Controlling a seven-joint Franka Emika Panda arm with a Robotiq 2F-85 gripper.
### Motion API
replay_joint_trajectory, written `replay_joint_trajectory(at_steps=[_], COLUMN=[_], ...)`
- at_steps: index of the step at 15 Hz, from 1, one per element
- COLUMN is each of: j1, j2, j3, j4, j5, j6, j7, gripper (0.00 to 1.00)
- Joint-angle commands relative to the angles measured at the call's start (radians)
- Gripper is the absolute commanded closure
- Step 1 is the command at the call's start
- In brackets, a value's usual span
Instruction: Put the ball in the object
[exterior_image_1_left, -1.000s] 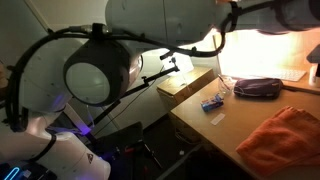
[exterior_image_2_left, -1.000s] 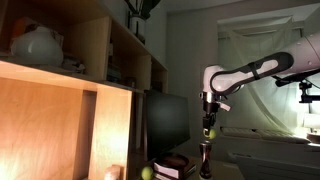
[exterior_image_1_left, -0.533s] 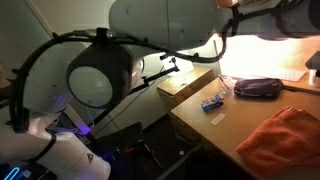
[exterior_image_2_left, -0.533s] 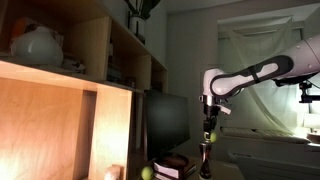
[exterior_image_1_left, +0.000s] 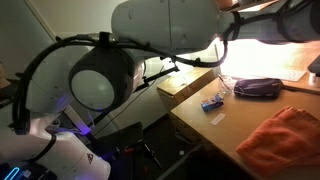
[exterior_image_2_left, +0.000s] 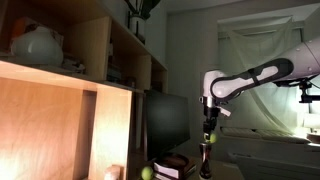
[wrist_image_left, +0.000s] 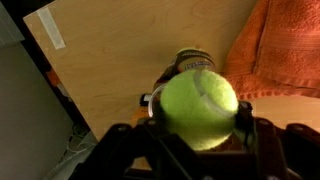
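Note:
The object's rim peeks out beside the ball, so the gripper next needs to move the ball sideways over the opening of the pale-rimmed object (exterior_image_2_left: 205, 147) (wrist_image_left: 155, 98) and release it there.
In the wrist view the fuzzy yellow-green ball (wrist_image_left: 198, 108) fills the middle of the picture, and my gripper (wrist_image_left: 197, 112) is shut on it with a finger at each side. Just behind the ball a dark, pale-rimmed round object (wrist_image_left: 194, 59) stands on the wooden table (wrist_image_left: 120, 60). In an exterior view the gripper (exterior_image_2_left: 209, 128) hangs from the white arm with the ball (exterior_image_2_left: 210, 134) in it, right above a tall dark object (exterior_image_2_left: 206, 160). In the exterior view blocked by the arm, gripper and ball are hidden.
An orange-red cloth (wrist_image_left: 285, 45) lies right of the object, also seen on the table (exterior_image_1_left: 285, 140). A dark pouch (exterior_image_1_left: 257, 87), a small blue item (exterior_image_1_left: 211, 103) and a small wooden cabinet (exterior_image_1_left: 185, 85) sit farther along. Wooden shelves (exterior_image_2_left: 70, 110) and a monitor (exterior_image_2_left: 168, 120) stand beside the arm.
The arm has shifted slightly and the ball hangs a touch lower above the dark object. The grip on the ball is unchanged.

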Motion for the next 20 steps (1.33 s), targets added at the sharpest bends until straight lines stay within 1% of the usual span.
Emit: replay_joint_trajectory(at_steps=[1,5,11,17,20], j1=[-0.001,-0.001,-0.002,-0.004,-0.005], j2=[0.038,0.057,0.085,0.086,0.088], j3=[-0.013,-0.018,-0.021,-0.023,-0.035], j4=[0.061,0.079,0.097,0.096,0.099], j5=[-0.002,-0.009,-0.009,-0.007,-0.005], j6=[0.032,0.064,0.152,0.141,0.136], j7=[0.046,0.064,0.085,0.100,0.161], gripper=[0.58,0.58,0.58,0.58,0.58])
